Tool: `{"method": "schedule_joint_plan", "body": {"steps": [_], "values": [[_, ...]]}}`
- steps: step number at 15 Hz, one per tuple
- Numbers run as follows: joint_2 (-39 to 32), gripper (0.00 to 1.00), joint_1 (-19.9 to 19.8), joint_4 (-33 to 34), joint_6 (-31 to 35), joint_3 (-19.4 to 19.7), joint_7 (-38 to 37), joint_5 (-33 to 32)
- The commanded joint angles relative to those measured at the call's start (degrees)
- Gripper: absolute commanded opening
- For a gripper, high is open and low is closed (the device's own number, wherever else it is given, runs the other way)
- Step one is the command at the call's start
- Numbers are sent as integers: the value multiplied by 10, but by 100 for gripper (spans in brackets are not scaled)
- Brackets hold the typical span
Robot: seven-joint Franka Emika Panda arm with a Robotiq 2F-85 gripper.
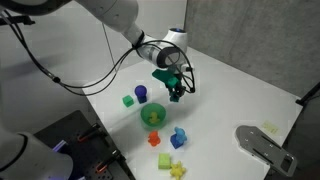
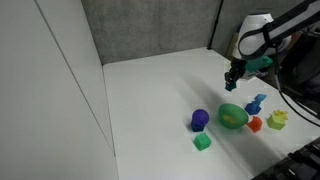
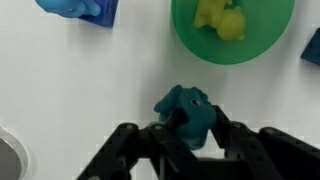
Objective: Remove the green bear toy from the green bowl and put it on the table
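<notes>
I need to lower my gripper toward the blue lumpy toy next, onto the clear white table (image 1: 181, 112) (image 3: 172, 107) beside the green bowl, because the bear is still hanging above the table.
My gripper (image 3: 187, 128) is shut on the green bear toy (image 3: 186, 106), a dark teal lumpy figure held between the two black fingers. In both exterior views the gripper (image 1: 176, 92) (image 2: 232, 82) hangs above the white table (image 1: 225, 100) (image 2: 150, 100), beside and apart from the green bowl (image 1: 152, 116) (image 2: 232, 116) (image 3: 190, 40). The bear shows as a dark speck at the fingertips (image 1: 176, 93). The bowl holds a yellow lumpy toy (image 3: 222, 20).
A blue ball (image 1: 141, 94) (image 2: 200, 119) and a light green cube (image 1: 128, 100) (image 2: 203, 143) sit near the bowl. A blue lumpy toy (image 1: 179, 137) (image 3: 75, 8), an orange toy (image 1: 155, 139) and other small toys lie close by. A grey plate (image 1: 262, 146) lies at the table's corner.
</notes>
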State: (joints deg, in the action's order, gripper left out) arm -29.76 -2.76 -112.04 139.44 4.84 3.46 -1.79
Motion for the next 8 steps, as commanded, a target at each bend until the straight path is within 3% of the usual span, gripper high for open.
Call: {"method": "schedule_joint_plan", "body": {"steps": [1, 8], "values": [[-38, 13, -15, 26, 1, 10, -11, -10], [-88, 14, -48, 36, 3, 13, -5, 3]]}}
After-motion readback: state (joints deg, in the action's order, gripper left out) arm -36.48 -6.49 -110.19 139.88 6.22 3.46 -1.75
